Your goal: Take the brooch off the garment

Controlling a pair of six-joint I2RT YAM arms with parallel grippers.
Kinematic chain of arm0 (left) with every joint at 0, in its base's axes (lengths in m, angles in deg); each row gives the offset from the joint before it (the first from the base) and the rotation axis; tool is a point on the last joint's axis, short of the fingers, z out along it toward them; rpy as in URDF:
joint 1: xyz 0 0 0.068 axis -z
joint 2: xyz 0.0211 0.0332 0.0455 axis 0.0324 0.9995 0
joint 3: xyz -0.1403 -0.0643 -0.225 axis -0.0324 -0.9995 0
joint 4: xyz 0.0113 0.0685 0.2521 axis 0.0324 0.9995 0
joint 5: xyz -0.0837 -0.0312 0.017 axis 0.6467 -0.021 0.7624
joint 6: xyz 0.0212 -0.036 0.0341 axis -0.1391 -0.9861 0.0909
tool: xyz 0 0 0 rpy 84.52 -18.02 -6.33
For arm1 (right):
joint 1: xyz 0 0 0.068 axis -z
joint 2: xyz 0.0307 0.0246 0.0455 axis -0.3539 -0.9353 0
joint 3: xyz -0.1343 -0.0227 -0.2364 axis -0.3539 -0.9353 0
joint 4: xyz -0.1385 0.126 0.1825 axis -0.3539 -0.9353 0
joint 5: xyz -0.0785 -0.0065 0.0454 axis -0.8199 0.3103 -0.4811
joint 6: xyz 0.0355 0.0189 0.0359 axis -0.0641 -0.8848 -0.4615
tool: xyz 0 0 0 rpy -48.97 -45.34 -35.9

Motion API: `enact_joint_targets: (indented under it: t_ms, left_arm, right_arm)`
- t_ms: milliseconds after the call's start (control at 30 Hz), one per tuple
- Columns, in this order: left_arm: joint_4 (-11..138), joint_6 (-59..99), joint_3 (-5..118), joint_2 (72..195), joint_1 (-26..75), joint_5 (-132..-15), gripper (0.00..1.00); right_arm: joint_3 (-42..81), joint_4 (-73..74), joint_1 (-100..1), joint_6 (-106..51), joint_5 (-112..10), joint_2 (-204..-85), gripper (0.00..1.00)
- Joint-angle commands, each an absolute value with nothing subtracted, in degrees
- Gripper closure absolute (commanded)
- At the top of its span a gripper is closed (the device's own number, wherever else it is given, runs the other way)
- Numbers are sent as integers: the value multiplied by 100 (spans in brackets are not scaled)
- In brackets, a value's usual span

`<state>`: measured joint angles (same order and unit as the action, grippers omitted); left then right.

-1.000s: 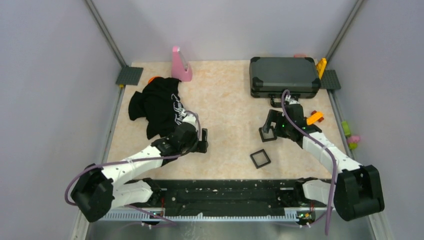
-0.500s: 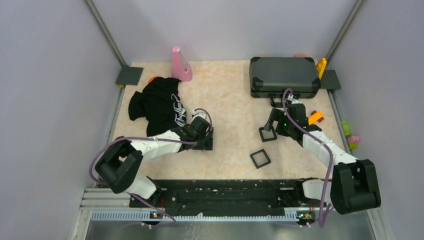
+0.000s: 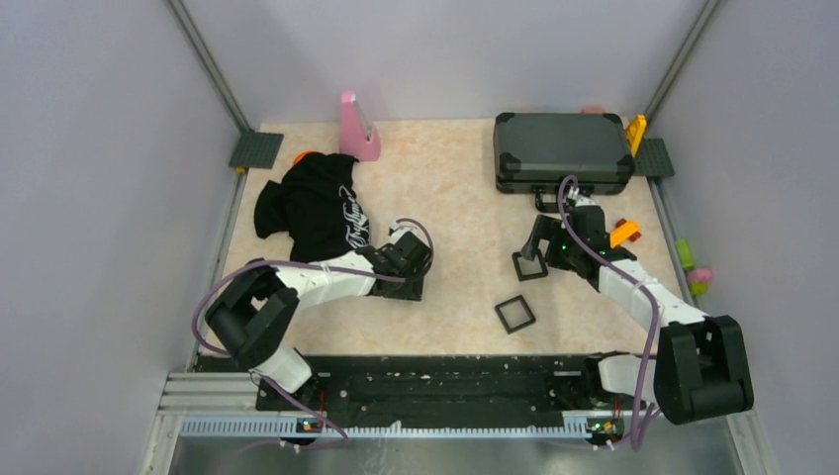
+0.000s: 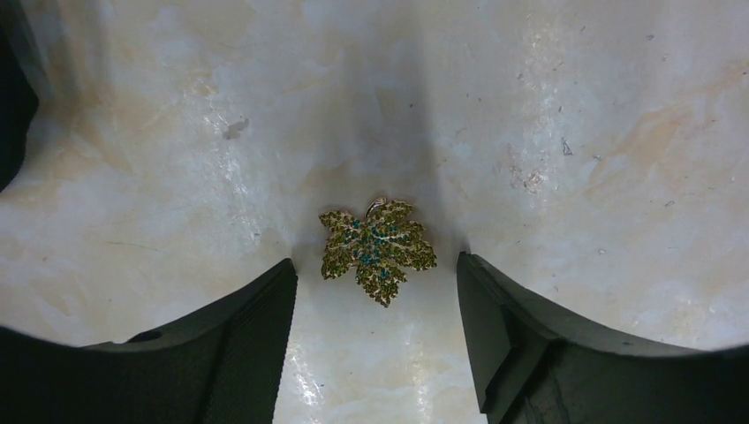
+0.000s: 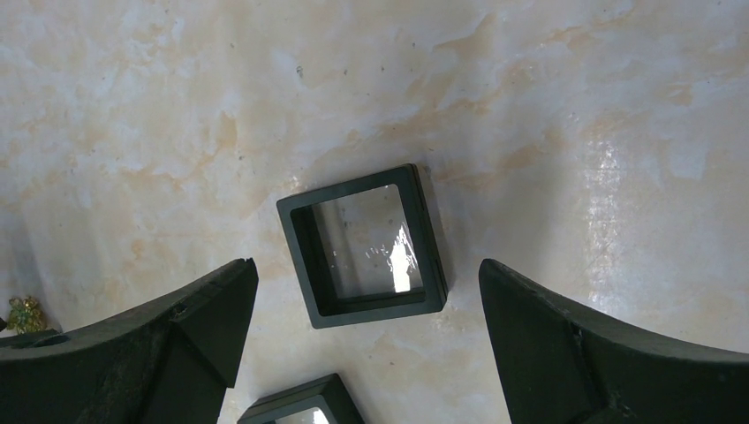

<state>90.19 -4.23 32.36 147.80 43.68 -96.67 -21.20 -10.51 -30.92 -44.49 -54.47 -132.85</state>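
Observation:
My right gripper moves down and closes on opposite sides of the small black square frame (image 3: 529,266) (image 5: 362,245) next. The frame lies below the gripper and fits between its open fingers.
The brooch (image 4: 378,250), a small gold leaf with green stones, lies flat on the bare marble tabletop, apart from the garment. My left gripper (image 4: 375,263) is open, with the brooch between its fingertips and touching neither. In the top view the left gripper (image 3: 408,288) sits right of the black T-shirt (image 3: 317,208) and hides the brooch. A dark cloth edge (image 4: 12,115) shows at far left. My right gripper (image 5: 367,265) is open and empty above a small black square frame (image 5: 362,245). The brooch also shows at the right wrist view's left edge (image 5: 24,314).
A second black frame (image 3: 514,314) lies near the table's front; its corner shows in the right wrist view (image 5: 300,402). A dark grey hard case (image 3: 562,148) stands at back right, a pink object (image 3: 356,129) at the back, an orange piece (image 3: 623,235) by the right arm.
My left gripper has moved right, away from the shirt onto bare tabletop. My right gripper shifted slightly at first, then stayed over the frame.

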Motion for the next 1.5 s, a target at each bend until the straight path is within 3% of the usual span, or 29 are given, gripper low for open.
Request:
enact_joint_targets:
  t_ms: [0,100,300,633,967,1200,1467]
  left_arm:
    - [9484,-708,3392,15117,4547,-9784,33]
    - [9487,-742,3439,15281,4569,-9808,44]
    - [9460,-820,3452,15359,4571,-9759,51]
    - [9328,-586,3523,15129,4569,-9996,53]
    - [9304,-123,3492,14513,4569,-9980,62]
    - [9130,6,3332,14231,4569,-9803,62]
    - [8880,101,3044,13767,4569,-9782,62]
  right_arm:
    - [-2096,-819,-3063,-4391,-5357,-13122,1]
    - [-2109,-831,-3062,-4400,-5325,-13091,1]
    - [-2131,-779,-3063,-4356,-5194,-13106,1]
    - [-1872,-879,-3283,-3893,-5006,-13717,1]
    - [-1770,-998,-3420,-3728,-5214,-14031,1]
    - [-1480,-1268,-3856,-3575,-5923,-14439,1]
    - [-1324,-1386,-3913,-3548,-6283,-14608,9]
